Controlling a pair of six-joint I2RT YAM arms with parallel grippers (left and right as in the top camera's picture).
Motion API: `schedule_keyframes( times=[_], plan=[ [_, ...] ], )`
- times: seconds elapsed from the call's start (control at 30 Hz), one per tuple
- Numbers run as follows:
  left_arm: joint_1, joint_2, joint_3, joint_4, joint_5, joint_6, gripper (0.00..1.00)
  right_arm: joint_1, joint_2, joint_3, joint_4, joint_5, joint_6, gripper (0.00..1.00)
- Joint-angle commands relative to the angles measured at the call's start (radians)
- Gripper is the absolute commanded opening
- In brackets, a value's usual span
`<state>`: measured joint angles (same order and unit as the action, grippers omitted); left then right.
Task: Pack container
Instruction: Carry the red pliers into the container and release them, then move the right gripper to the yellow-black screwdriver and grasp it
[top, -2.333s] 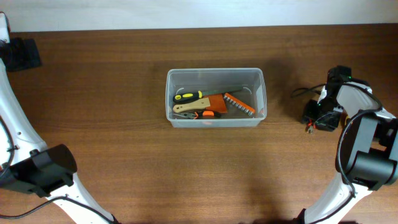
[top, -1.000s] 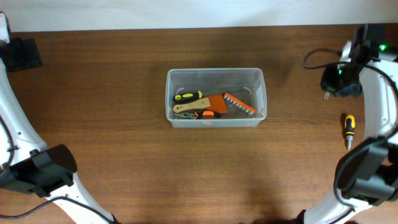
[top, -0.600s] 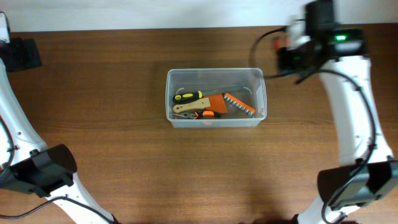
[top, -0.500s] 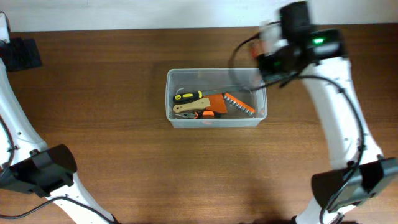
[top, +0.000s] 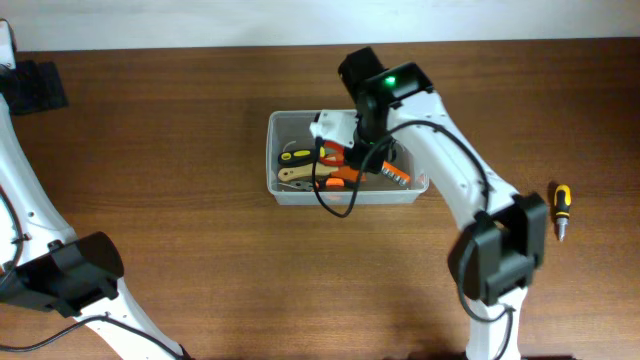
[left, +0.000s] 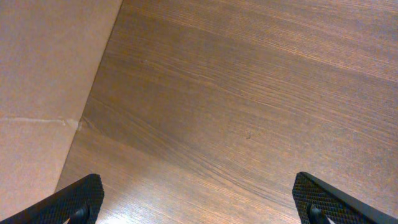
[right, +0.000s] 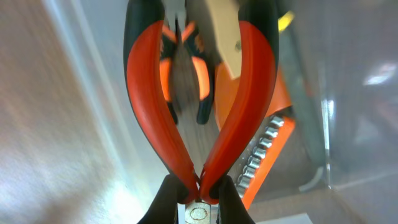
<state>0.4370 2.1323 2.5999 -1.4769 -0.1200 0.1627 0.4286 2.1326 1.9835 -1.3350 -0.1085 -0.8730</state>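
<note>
My right gripper will next lower the pliers into the container toward the orange socket bar, because the red-handled pliers hang above the packed tools.
The clear plastic container (top: 290, 114) stands mid-table. It holds a tool with a yellow-and-black handle and a long flat blade (top: 298, 155), a wooden-handled tool (top: 296, 173) and an orange socket rail (top: 396, 175). My right gripper (top: 347, 158) is over the tub's middle, shut on red-handled pliers (top: 334, 157). In the right wrist view the fingers (right: 199, 186) grip the pliers by the head, the two red handles (right: 149, 106) spread apart, with the container's clear wall (right: 78, 59) and the socket rail (right: 268, 142) below. My left gripper (left: 199, 199) is open and empty over bare wood at the far left.
A yellow-and-black screwdriver (top: 561, 207) lies alone on the table at the far right. The table's back edge (top: 200, 46) runs along the top. The left arm (top: 30, 85) stands by the left edge. A beige surface (left: 43, 74) borders the table in the left wrist view.
My right arm swung from the table's far right to over the container, carrying the pliers. A screwdriver came into view at the right. The left arm has not moved.
</note>
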Motion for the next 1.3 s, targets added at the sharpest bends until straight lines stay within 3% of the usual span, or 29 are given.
schedule_keyframes(
  times=[0.0, 0.3, 0.37, 0.4, 0.43, 0.6, 0.77, 1.0, 1.03, 1.07, 1.1, 1.13, 1.27],
  plan=[
    [0.0, -0.004, 0.0, 0.002, 0.008, -0.013, 0.99, -0.026, 0.075, 0.018, -0.016, 0.103, -0.108, 0.04],
    [0.0, -0.004, 0.0, 0.002, 0.008, -0.013, 0.99, -0.127, 0.156, 0.016, -0.031, 0.083, -0.114, 0.06],
    [0.0, -0.004, 0.0, 0.002, 0.008, -0.013, 0.99, -0.136, 0.154, 0.016, -0.032, 0.071, -0.111, 0.21],
    [0.0, -0.004, 0.0, 0.002, 0.008, -0.013, 0.99, -0.136, 0.151, 0.016, -0.035, 0.071, -0.098, 0.6],
    [0.0, -0.004, 0.0, 0.002, 0.008, -0.013, 0.99, -0.134, 0.15, 0.018, -0.037, 0.072, -0.08, 0.77],
    [0.0, -0.004, 0.0, 0.002, 0.008, -0.013, 0.99, -0.106, 0.114, 0.032, -0.052, 0.056, 0.017, 0.74],
    [0.0, -0.004, 0.0, 0.002, 0.008, -0.013, 0.99, -0.083, 0.048, 0.04, -0.087, 0.102, 0.074, 0.48],
    [0.0, -0.004, 0.0, 0.002, 0.008, -0.013, 0.99, -0.204, -0.096, 0.181, -0.088, 0.132, 0.4, 0.47],
    [0.0, -0.004, 0.0, 0.002, 0.008, -0.013, 0.99, -0.233, -0.115, 0.202, -0.088, 0.129, 0.439, 0.48],
    [0.0, -0.004, 0.0, 0.002, 0.008, -0.013, 0.99, -0.27, -0.137, 0.224, -0.088, 0.114, 0.479, 0.59],
    [0.0, -0.004, 0.0, 0.002, 0.008, -0.013, 0.99, -0.304, -0.154, 0.238, -0.088, 0.089, 0.515, 0.71],
    [0.0, -0.004, 0.0, 0.002, 0.008, -0.013, 0.99, -0.347, -0.174, 0.253, -0.088, 0.051, 0.557, 0.96],
    [0.0, -0.004, 0.0, 0.002, 0.008, -0.013, 0.99, -0.488, -0.204, 0.264, -0.067, 0.026, 0.572, 1.0]
  ],
)
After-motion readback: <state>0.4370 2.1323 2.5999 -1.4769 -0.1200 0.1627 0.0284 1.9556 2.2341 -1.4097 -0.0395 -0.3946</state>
